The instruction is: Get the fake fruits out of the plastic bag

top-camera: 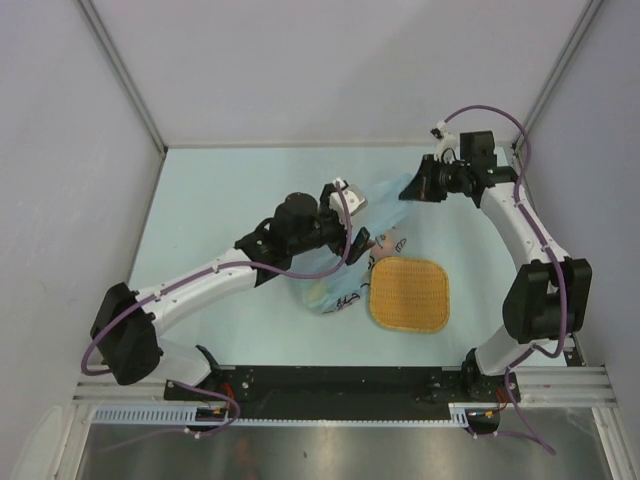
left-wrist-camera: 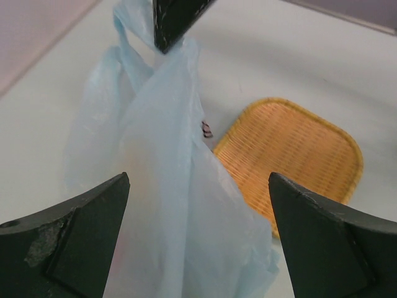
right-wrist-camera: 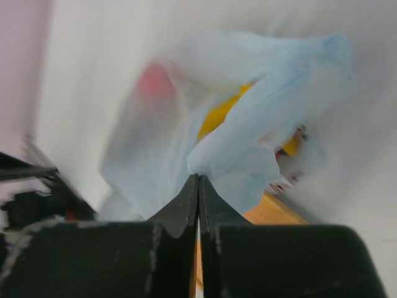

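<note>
The bag's raised upper fold (top-camera: pixel 382 204) (left-wrist-camera: pixel 156 90) lies outward of my left gripper. My left gripper moves outward next and closes across the plastic my right gripper holds lifted.
The plastic bag (top-camera: pixel 335 285) lies left of the mat, with its top pulled up toward the back right. My right gripper (top-camera: pixel 408 190) is shut on the bag's edge (right-wrist-camera: pixel 229 155) and holds it lifted. Through the bag in the right wrist view I see a yellow fruit (right-wrist-camera: pixel 224 113) and a blurred red fruit (right-wrist-camera: pixel 155 81). My left gripper (top-camera: pixel 355 240) is open, and a raised fold of the bag (left-wrist-camera: pixel 180 205) stands between its fingers (left-wrist-camera: pixel 80 230). I cannot tell whether they touch the bag. The right gripper's tip (left-wrist-camera: pixel 173 25) pinches the bag at the top of the left wrist view.
The woven orange-yellow mat (top-camera: pixel 408 293) lies flat just right of the bag. It also shows in the left wrist view (left-wrist-camera: pixel 291 155) and the right wrist view (right-wrist-camera: pixel 273 212). Grey walls close off the back and both sides of the table.
</note>
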Tool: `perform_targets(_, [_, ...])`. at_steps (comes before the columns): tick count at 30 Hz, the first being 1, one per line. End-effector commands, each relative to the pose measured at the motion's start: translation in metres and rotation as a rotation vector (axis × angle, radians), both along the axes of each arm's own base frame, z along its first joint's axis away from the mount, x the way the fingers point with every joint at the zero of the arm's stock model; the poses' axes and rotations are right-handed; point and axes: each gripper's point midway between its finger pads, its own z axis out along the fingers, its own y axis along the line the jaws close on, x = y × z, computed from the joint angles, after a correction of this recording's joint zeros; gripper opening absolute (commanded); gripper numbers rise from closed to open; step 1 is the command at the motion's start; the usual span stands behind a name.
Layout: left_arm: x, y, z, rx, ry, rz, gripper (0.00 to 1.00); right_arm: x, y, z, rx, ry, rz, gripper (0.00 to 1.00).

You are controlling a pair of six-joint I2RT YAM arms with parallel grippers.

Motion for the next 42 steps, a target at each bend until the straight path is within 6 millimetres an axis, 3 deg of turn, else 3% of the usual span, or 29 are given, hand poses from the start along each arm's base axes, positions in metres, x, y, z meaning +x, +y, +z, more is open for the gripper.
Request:
perform_targets(1, [0.026,0.007,0.079,-0.101,-0.154,0.125,1.00,0.011,0.061,0.115,0.460,-0.027,0.091,0.00])
perform_targets(2, [0.025,0.010,0.083,-0.092,-0.163,0.126,1.00,0.015,0.069,0.136,0.472,-0.086,0.124,0.00])
perform_targets(5, [0.027,0.015,0.103,-0.107,-0.234,0.136,1.00,0.011,0.090,0.159,0.494,-0.141,0.213,0.00])
perform_targets(12, [0.035,0.003,0.109,-0.084,-0.267,0.109,1.00,-0.002,0.091,0.183,0.526,-0.217,0.291,0.00])
perform_targets(15, [0.055,0.008,0.112,-0.088,-0.281,0.213,1.00,-0.007,0.095,0.182,0.531,-0.219,0.329,0.00])
perform_targets(18, [0.074,0.008,0.098,-0.052,-0.306,0.280,1.00,-0.008,0.094,0.176,0.542,-0.191,0.340,0.00])
perform_targets(22, [0.085,-0.012,0.091,-0.075,-0.324,0.245,1.00,-0.005,0.086,0.172,0.538,-0.180,0.321,0.00])
perform_targets(23, [0.091,-0.017,0.075,-0.052,-0.303,0.254,1.00,-0.003,0.081,0.171,0.542,-0.172,0.315,0.00])
perform_targets(25, [0.100,-0.020,0.065,-0.041,-0.270,0.263,0.89,-0.001,0.075,0.167,0.558,-0.143,0.295,0.02])
perform_targets(26, [0.103,-0.023,0.059,-0.040,-0.248,0.251,0.79,0.005,0.065,0.165,0.562,-0.135,0.269,0.11])
perform_targets(27, [0.101,-0.024,0.060,-0.049,-0.233,0.216,0.36,0.010,0.059,0.161,0.562,-0.131,0.250,0.41])
perform_targets(28, [0.099,-0.024,0.061,-0.045,-0.235,0.200,0.00,0.018,0.049,0.156,0.551,-0.142,0.223,0.63])
perform_targets(29, [0.095,-0.018,0.074,-0.056,-0.256,0.201,0.00,0.036,0.029,0.147,0.526,-0.158,0.151,0.84])
perform_targets(30, [0.089,-0.012,0.067,-0.021,-0.247,0.178,0.00,0.045,0.016,0.137,0.498,-0.155,0.099,0.99])
perform_targets(31, [0.082,-0.007,0.069,-0.020,-0.244,0.150,0.00,0.056,0.007,0.127,0.465,-0.158,0.062,1.00])
perform_targets(32, [0.075,-0.001,0.070,-0.022,-0.237,0.124,0.00,0.082,-0.016,0.111,0.348,-0.249,0.009,1.00])
perform_targets(34, [0.053,0.022,0.067,-0.008,-0.220,0.062,0.00,0.095,-0.029,0.075,0.173,-0.254,-0.003,1.00])
perform_targets(35, [0.047,0.028,0.063,0.006,-0.222,0.050,0.00,0.111,-0.047,0.056,-0.017,-0.345,0.000,1.00])
perform_targets(36, [0.037,0.041,0.055,0.039,-0.242,0.035,0.00,0.115,-0.032,0.031,-0.103,-0.340,0.064,1.00])
perform_targets(39, [0.023,0.061,0.038,0.095,-0.253,0.013,0.00,0.130,-0.027,-0.010,-0.227,-0.379,0.158,1.00])
perform_targets(42, [0.021,0.071,0.031,0.118,-0.246,0.024,0.00,0.136,-0.011,-0.033,-0.234,-0.362,0.256,1.00])
